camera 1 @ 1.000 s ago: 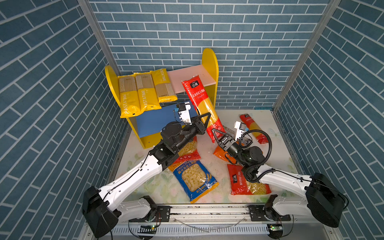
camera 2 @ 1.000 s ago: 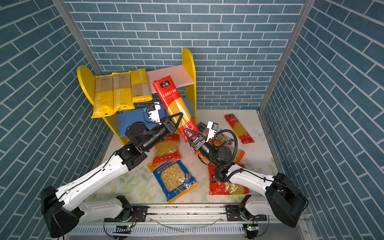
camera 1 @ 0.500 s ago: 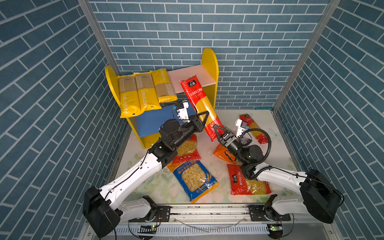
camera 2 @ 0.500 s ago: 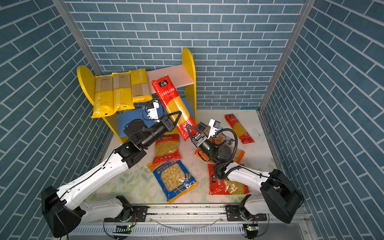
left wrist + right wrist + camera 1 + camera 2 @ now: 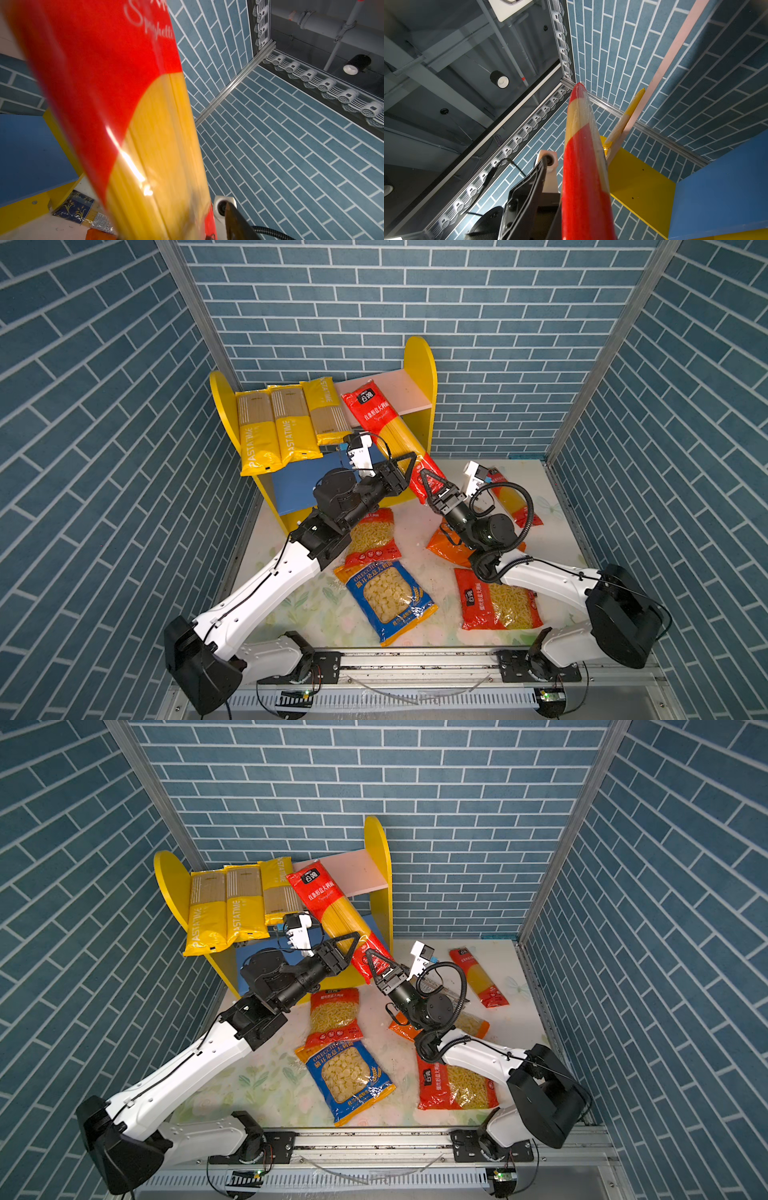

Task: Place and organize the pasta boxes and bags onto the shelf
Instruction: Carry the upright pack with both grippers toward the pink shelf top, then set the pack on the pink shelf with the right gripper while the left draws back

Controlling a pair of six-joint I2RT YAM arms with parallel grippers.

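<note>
My right gripper will next move up and outward to release the red pack on the pink board beside the yellow packs, as the pack's lower end hangs in front.
A long red spaghetti pack [image 5: 390, 427] [image 5: 336, 907] is held up in the air with its top clear of the pink upper board of the shelf [image 5: 419, 364] [image 5: 376, 840], its lower end out in front. My right gripper [image 5: 430, 485] [image 5: 374, 965] is shut on that lower end; the pack [image 5: 581, 166] rises straight out of its jaws. My left gripper [image 5: 405, 470] [image 5: 351, 946] stands open around the pack [image 5: 124, 104] a little higher, with one finger [image 5: 236, 222] clear of it. Three yellow spaghetti packs [image 5: 286, 423] lie side by side on the upper board, overhanging its front.
On the table lie a red short-pasta bag [image 5: 370, 537], a blue windowed bag [image 5: 386, 597], another red bag [image 5: 496, 599], an orange bag [image 5: 446, 545] under my right arm and a red spaghetti pack [image 5: 513, 499] at the right. A dark-blue pack [image 5: 72, 204] lies by the shelf's foot.
My left gripper has opened and let go of the red spaghetti pack. My right gripper has moved in and shut on its lower end. The pack's top has moved left through the air, clear of the pink board.
</note>
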